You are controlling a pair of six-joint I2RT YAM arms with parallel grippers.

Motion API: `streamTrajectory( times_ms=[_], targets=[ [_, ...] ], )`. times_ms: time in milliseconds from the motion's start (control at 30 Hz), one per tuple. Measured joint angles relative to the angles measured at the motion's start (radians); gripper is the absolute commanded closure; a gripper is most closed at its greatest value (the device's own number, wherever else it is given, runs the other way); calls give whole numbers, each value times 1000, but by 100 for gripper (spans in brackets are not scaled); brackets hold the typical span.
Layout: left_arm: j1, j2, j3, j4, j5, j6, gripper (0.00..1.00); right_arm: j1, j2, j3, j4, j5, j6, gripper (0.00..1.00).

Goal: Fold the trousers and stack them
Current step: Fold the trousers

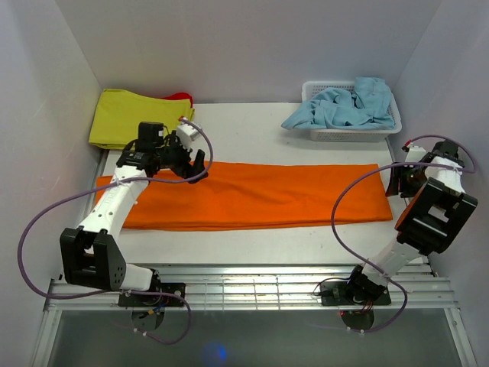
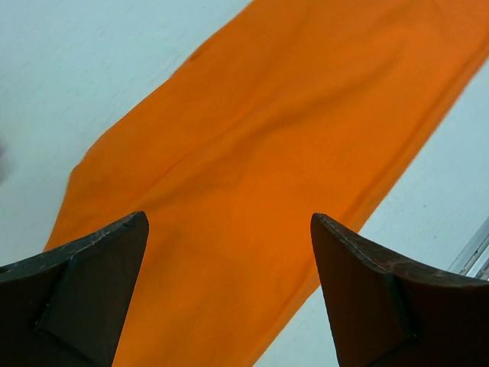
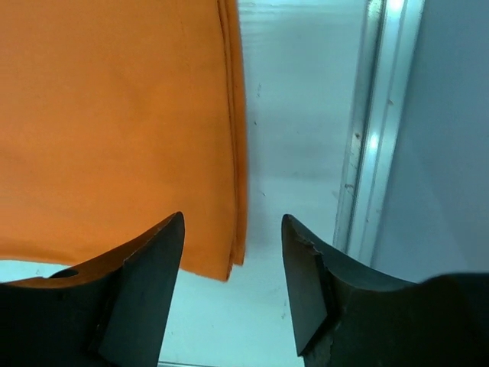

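My right gripper is open and above the trousers' edge, which is to the left in the top view. It needs to go down that way next, with its fingers on both sides of the trousers' layered end edge point(image 1: 386, 200) point(image 3: 235, 235).
The orange trousers point(image 1: 260, 195) lie flat across the table as a long folded strip, left to right. My left gripper point(image 1: 192, 166) is open and empty, hovering over the strip's upper left part; the left wrist view shows the cloth point(image 2: 260, 153) between and beyond its spread fingers. My right gripper point(image 1: 395, 183) is open and empty just past the strip's right end; the right wrist view shows the layered end edge of the trousers point(image 3: 114, 130) by its left finger point(image 3: 149, 290).
A folded yellow-green cloth point(image 1: 134, 116) lies at the back left with a bit of red behind it. A white basket point(image 1: 351, 134) with a light blue garment point(image 1: 344, 105) stands at the back right. A metal rail point(image 3: 374, 138) runs along the table's near edge.
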Motion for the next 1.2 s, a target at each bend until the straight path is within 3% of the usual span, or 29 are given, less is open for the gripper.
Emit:
streamTrajectory(
  times_ms=[233,367,467,533,567,900,1000,1033,1200],
  targets=[
    [266,-13,0,-45,36,-53,2,0,183,23,12,-136,8,46],
    [387,-47,-2,-58,39,-54,2,-1,203,8,39,-188,21,53],
    [465,-69,-2,-63,49,-51,2,-6,203,-11,63,-230,28,64],
    [503,-77,-2,-70,56,-46,2,-8,204,-23,73,-258,26,88],
    [517,-79,-2,-74,58,-44,2,-7,207,-29,74,-269,30,92],
    [662,-60,-2,-108,94,-26,2,-63,168,-8,-26,-287,-5,92],
    [705,-22,-9,-136,142,-10,28,-89,144,35,-78,-267,-36,92],
    [707,-6,-21,-143,164,0,43,-94,140,46,-85,-259,-46,92],
    [699,111,-133,-193,199,65,50,-99,136,50,-106,-250,-68,92]
  ],
)
